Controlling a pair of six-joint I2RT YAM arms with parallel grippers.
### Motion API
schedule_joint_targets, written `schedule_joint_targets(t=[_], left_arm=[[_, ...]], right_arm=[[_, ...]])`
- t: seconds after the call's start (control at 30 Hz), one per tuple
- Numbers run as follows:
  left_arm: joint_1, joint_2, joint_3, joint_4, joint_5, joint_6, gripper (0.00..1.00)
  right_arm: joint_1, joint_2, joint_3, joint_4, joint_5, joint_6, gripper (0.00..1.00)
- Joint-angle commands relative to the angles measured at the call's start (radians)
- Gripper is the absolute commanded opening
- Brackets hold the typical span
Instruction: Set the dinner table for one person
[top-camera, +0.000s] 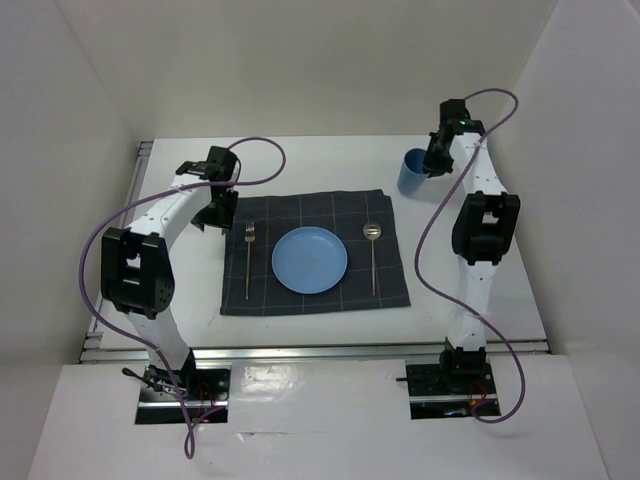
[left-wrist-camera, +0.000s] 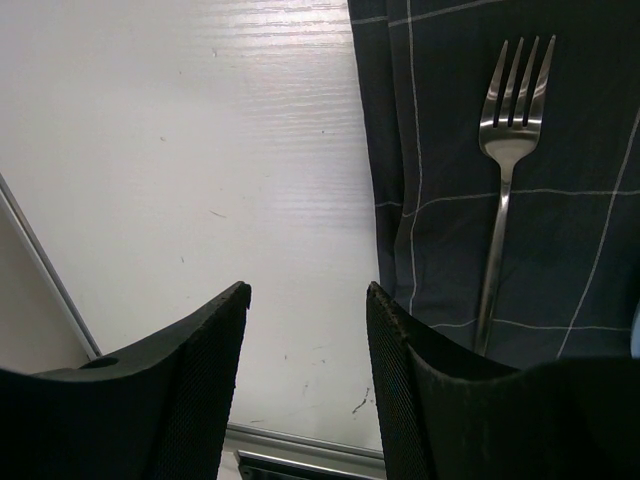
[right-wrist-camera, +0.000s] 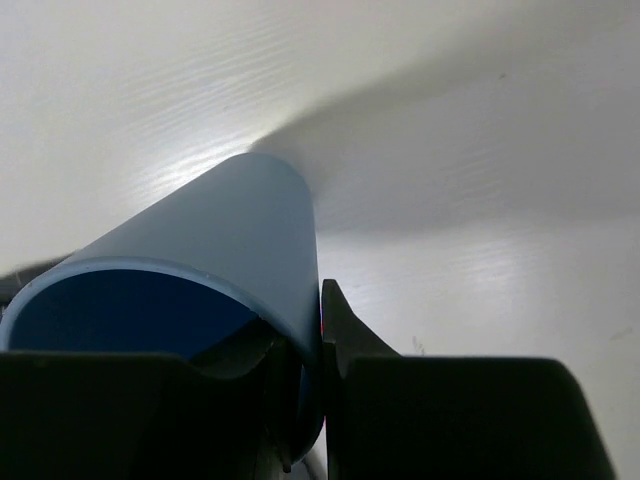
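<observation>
The right gripper moves back toward the plate next, sets the cup onto the cloth beside the spoon's head and releases its rim, since that spot is bare.
On the white dinner table lies a dark grey checked cloth with a blue plate in its middle, a fork left of the plate and a spoon right of it. My left gripper is open and empty just off the cloth's far left corner; in the left wrist view the fork lies to its right. My right gripper is shut on the rim of a blue cup, one finger inside, one outside; the right wrist view shows the cup up close.
Metal rails run along the table's left edge and near edge. White walls close in on the left, back and right. Purple cables loop from both arms.
</observation>
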Motion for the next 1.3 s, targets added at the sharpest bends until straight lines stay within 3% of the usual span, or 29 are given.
schedule_joint_targets(t=[0.0,0.27,0.5,0.7,0.83,0.87,0.93,0.97,1.0,1.13,1.27], left_arm=[[0.001,0.005,0.001,-0.001,0.006,0.014,0.58],[0.001,0.035,-0.008,-0.001,0.007,0.014,0.58],[0.001,0.025,-0.008,-0.001,-0.002,0.014,0.57],[0.001,0.016,-0.026,0.008,-0.002,0.014,0.57],[0.001,0.016,-0.026,0.008,-0.002,0.023,0.57],[0.001,0.016,-0.026,0.008,-0.002,0.023,0.57],[0.001,0.016,-0.026,0.008,-0.002,0.023,0.57],[0.001,0.016,-0.026,0.008,-0.002,0.023,0.57],[0.001,0.016,-0.026,0.008,0.007,0.023,0.57],[0.001,0.007,-0.036,0.008,0.007,0.023,0.57],[0.001,0.007,-0.036,0.008,0.007,0.023,0.57]], right_arm=[[0.182,-0.171,0.029,-0.082,0.191,-0.072,0.00],[0.352,-0.141,0.018,-0.183,0.154,-0.036,0.00],[0.393,-0.052,0.036,-0.243,0.158,-0.017,0.00],[0.393,-0.041,-0.036,-0.154,0.075,-0.026,0.02],[0.393,-0.018,-0.014,-0.145,0.075,-0.026,0.16],[0.393,-0.018,-0.002,-0.154,0.088,-0.026,0.35],[0.393,-0.007,0.010,-0.163,0.088,-0.026,0.54],[0.393,-0.018,0.010,-0.163,0.098,-0.035,0.75],[0.393,-0.038,0.010,-0.163,0.098,-0.036,0.83],[0.393,-0.110,0.030,-0.154,0.108,-0.036,0.99],[0.393,-0.231,0.043,-0.116,0.118,-0.025,0.99]])
